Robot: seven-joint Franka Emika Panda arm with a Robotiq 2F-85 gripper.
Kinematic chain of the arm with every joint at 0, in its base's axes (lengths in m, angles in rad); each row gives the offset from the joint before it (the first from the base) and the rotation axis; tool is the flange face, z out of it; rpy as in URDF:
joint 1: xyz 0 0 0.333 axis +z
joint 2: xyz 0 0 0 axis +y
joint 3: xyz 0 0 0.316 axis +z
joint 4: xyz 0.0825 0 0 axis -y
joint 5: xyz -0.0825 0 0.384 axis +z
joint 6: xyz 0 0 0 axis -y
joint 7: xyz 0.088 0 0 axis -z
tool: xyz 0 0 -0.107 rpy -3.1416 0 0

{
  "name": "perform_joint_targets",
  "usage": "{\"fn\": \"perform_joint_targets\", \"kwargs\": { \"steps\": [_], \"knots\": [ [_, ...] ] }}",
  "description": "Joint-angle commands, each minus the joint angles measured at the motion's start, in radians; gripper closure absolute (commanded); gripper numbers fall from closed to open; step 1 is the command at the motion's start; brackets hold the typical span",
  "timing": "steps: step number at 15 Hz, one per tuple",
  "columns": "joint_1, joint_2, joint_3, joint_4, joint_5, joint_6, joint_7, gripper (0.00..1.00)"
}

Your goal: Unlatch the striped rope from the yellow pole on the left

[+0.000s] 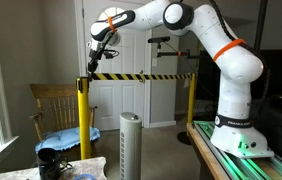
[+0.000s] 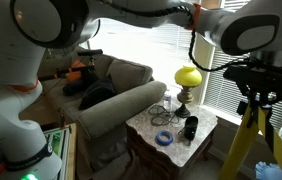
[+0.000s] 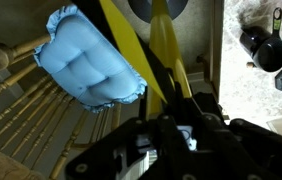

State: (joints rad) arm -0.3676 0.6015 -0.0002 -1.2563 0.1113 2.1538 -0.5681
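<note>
I should next move my gripper off the black cap toward the paler yellow post [image 1: 191, 100], as the striped rope runs that way, and release the rope's loose end.
The yellow pole [image 1: 81, 115] stands at the left with its black cap under my gripper [image 1: 95, 66]. The striped rope [image 1: 141, 76] runs taut from my gripper, which holds its end, to a paler yellow post [image 1: 191, 100]. In an exterior view my gripper [image 2: 260, 84] sits on top of the pole [image 2: 241, 145]. In the wrist view I look down the pole [image 3: 167, 45] and the rope [image 3: 121, 40]. My black fingers [image 3: 186, 130] crowd the black cap. Their gap blends into the cap, but they are shut on the rope's end.
A wooden chair with a blue cushion [image 1: 69, 133] stands behind the pole, and the cushion also shows in the wrist view [image 3: 86, 60]. A white tower fan [image 1: 129, 145] stands under the rope. A side table [image 2: 141, 128] carries a yellow lamp [image 2: 188, 78]. A sofa [image 2: 116, 100] is nearby.
</note>
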Motion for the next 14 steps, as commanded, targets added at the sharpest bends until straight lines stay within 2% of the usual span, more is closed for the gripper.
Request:
{"fn": "perform_joint_targets", "kwargs": {
  "steps": [1, 5, 10, 14],
  "knots": [
    [0.005, -0.076, -0.023, -0.008, 0.005, -0.069, 0.061, 0.95],
    [-0.012, -0.15, -0.037, -0.076, -0.01, -0.031, 0.032, 0.95],
    [-0.057, -0.146, -0.041, -0.167, -0.031, 0.042, -0.176, 0.95],
    [-0.065, -0.11, -0.068, -0.237, -0.053, 0.114, -0.309, 0.95]
  ]
}}
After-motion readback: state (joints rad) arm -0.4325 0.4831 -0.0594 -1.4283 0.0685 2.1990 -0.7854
